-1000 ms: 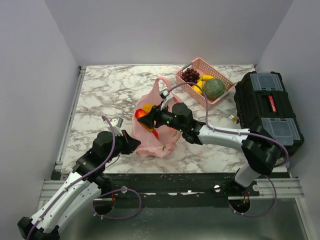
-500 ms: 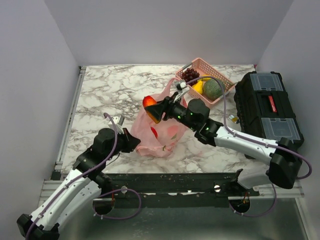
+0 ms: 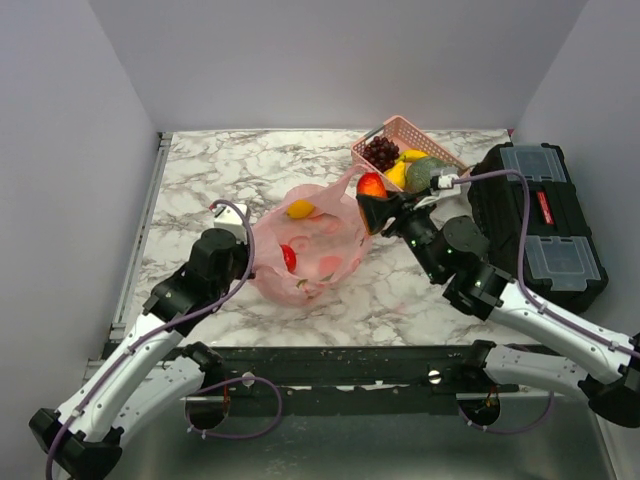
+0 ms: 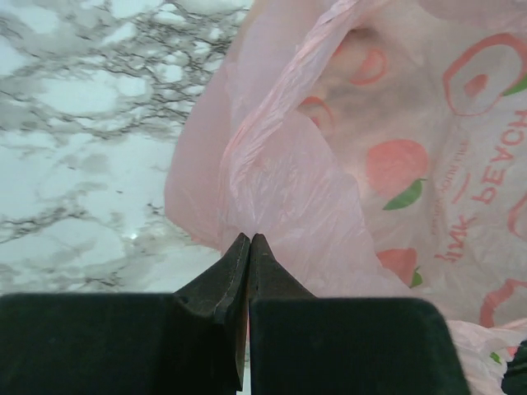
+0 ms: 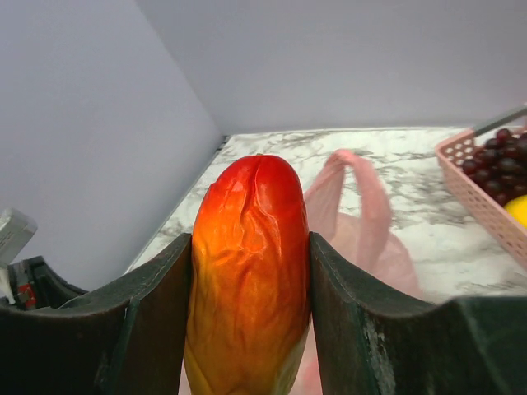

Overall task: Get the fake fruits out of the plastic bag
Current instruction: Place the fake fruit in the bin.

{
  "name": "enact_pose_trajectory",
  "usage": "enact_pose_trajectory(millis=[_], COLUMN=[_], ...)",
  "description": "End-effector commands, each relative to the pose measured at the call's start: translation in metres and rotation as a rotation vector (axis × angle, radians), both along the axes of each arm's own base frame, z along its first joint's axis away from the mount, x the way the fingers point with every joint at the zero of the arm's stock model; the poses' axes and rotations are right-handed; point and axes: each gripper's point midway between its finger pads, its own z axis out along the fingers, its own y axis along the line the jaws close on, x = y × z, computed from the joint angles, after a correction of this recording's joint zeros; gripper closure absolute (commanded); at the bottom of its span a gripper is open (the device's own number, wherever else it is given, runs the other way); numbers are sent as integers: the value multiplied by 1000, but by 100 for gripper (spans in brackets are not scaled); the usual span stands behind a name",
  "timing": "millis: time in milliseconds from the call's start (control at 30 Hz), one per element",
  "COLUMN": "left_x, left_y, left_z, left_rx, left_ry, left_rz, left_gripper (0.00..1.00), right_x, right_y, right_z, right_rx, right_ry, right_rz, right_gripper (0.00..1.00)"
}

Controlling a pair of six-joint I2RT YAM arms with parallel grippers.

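My right gripper swings outward over the basket next, then lowers the red-orange fruit beside the grapes.
The pink plastic bag lies crumpled at mid-table with a yellow fruit and a red fruit showing inside. My left gripper is shut on the bag's left edge; in the left wrist view its tips meet against the pink film. My right gripper is shut on a red-orange fruit, held in the air right of the bag and short of the basket. In the right wrist view the fruit fills the gap between the fingers.
A rigid pink lattice basket at the back right holds grapes, a yellow fruit and a green melon. A black toolbox stands at the right edge. Grey walls enclose the table.
My right gripper has lifted the red-orange fruit out of the bag and carried it right, toward the basket. The bag has slumped open. My left gripper has kept its hold.
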Motion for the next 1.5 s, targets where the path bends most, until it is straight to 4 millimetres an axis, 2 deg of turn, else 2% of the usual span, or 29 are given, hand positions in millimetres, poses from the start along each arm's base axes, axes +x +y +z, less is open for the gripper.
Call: enact_pose_trajectory(millis=[0, 100, 300, 467, 567, 667, 800, 933, 1100, 1200, 1233, 1267, 1300, 1467], left_x=[13, 18, 24, 29, 31, 26, 22, 18, 16, 16, 16, 17, 18, 19], left_y=[34, 37, 27, 41, 54, 39, 21, 8, 3, 3, 3, 4, 5, 5], left_z=[9, 14, 32, 33, 46, 53, 44, 40, 44, 44, 44, 43, 43, 45], left_rx=[211, 246, 270, 398, 415, 372, 300, 261, 235, 229, 230, 234, 234, 224], left_ry=[-114, -209, -443, -486, -541, -636, -658, -666, -685, -680, -681, -678, -678, -678], left_rz=[53, 32, -68, -47, 31, -51, -135, -202, -221, -219, -217, -209, -202, -189], left_gripper=[100, 100, 100, 100, 100, 100, 100, 100, 100, 100, 100, 100, 100, 100], right_x=[9, 11, 11, 9, 20, 50, 116, 171, 233, 265, 275, 283, 294, 323], right_y=[-49, -79, -115, -126, -127, -125, -138, -132, -130, -137, -138, -139, -138, -147], right_z=[-26, -33, -40, -31, -31, -53, -100, -140, -169, -200, -201, -212, -209, -221], right_rx=[-96, -81, -69, -7, -45, -105, -40, -95, -162, -198, -195, -193, -185, -224], right_ry=[44, 67, 90, 88, 85, 141, 315, 453, 522, 616, 634, 671, 676, 716], right_rz=[-228, -369, -544, -576, -604, -618, -495, -452, -459, -482, -476, -462, -449, -471], right_gripper=[99, 99, 99, 99, 99, 99, 99, 99, 99, 99, 99, 99, 99, 84])
